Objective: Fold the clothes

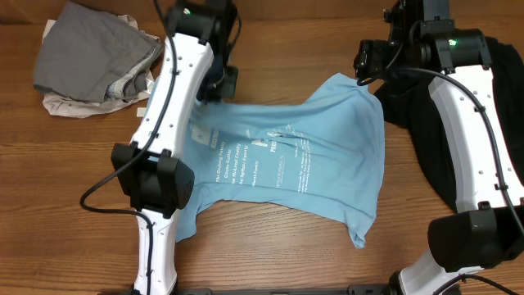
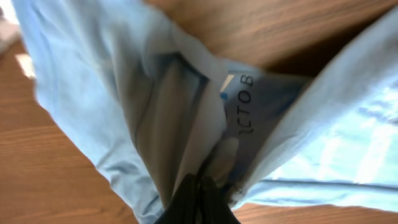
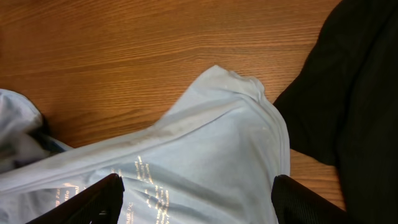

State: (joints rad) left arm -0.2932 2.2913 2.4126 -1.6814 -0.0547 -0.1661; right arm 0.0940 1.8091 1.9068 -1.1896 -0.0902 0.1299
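I need to lower my left gripper and draw it back toward the printed text first. Then the pinched fold can get to the shirt's printed text, and I can release it.
The light-blue T-shirt lies spread on the table, print side up, with its upper left part bunched up. My left gripper is at the shirt's upper left edge. In the left wrist view it is shut on a pinched fold of the light-blue T-shirt, which hangs lifted off the wood. My right gripper hovers over the shirt's top right corner. In the right wrist view it stands open, its fingers wide apart over the T-shirt. The black garment lies at the right, touching the shirt.
A grey and white pile of clothes sits at the table's back left. The black garment fills the right of the right wrist view. Bare wooden table shows at the front left and along the front edge.
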